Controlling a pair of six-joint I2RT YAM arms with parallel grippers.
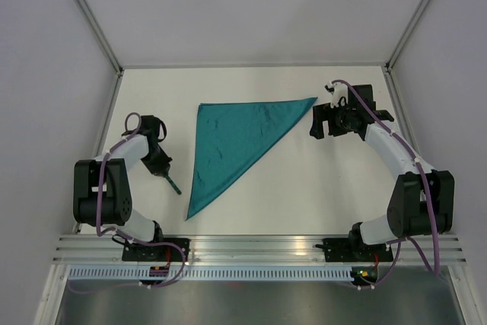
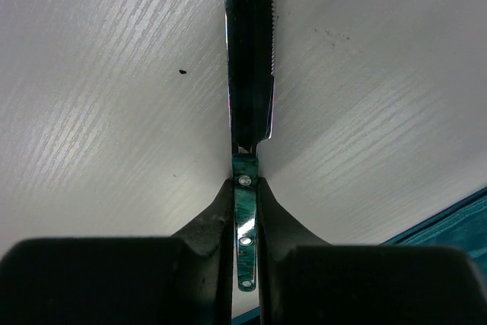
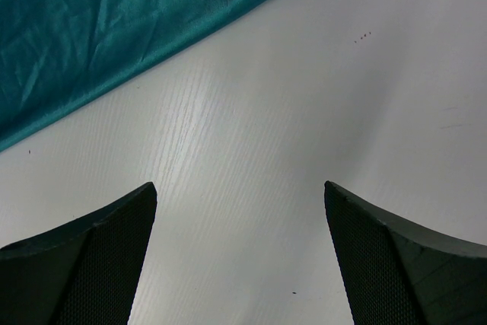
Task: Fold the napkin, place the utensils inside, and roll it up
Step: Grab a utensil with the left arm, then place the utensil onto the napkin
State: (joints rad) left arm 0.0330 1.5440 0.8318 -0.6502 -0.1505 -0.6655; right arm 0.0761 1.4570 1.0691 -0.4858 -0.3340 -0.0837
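Observation:
The napkin's long edge (image 1: 252,155) lies right of my left gripper in the top view. Next, the left gripper carries the crosswise knife there, turns it along that edge and releases.
The teal napkin (image 1: 228,142) lies folded into a triangle at the table's middle; its edge also shows in the right wrist view (image 3: 114,28) and the left wrist view (image 2: 449,226). My left gripper (image 1: 161,165) is shut on a knife (image 2: 249,97) by its green riveted handle, left of the napkin; the serrated blade points away from the fingers (image 2: 209,222). The knife's end sticks out below the gripper in the top view (image 1: 173,185). My right gripper (image 1: 319,123) is open and empty, just right of the napkin's right corner, its fingers (image 3: 99,256) over bare table.
White walls with metal corner posts (image 1: 91,17) enclose the table on three sides. An aluminium rail (image 1: 259,249) carrying the arm bases runs along the near edge. No other utensils show.

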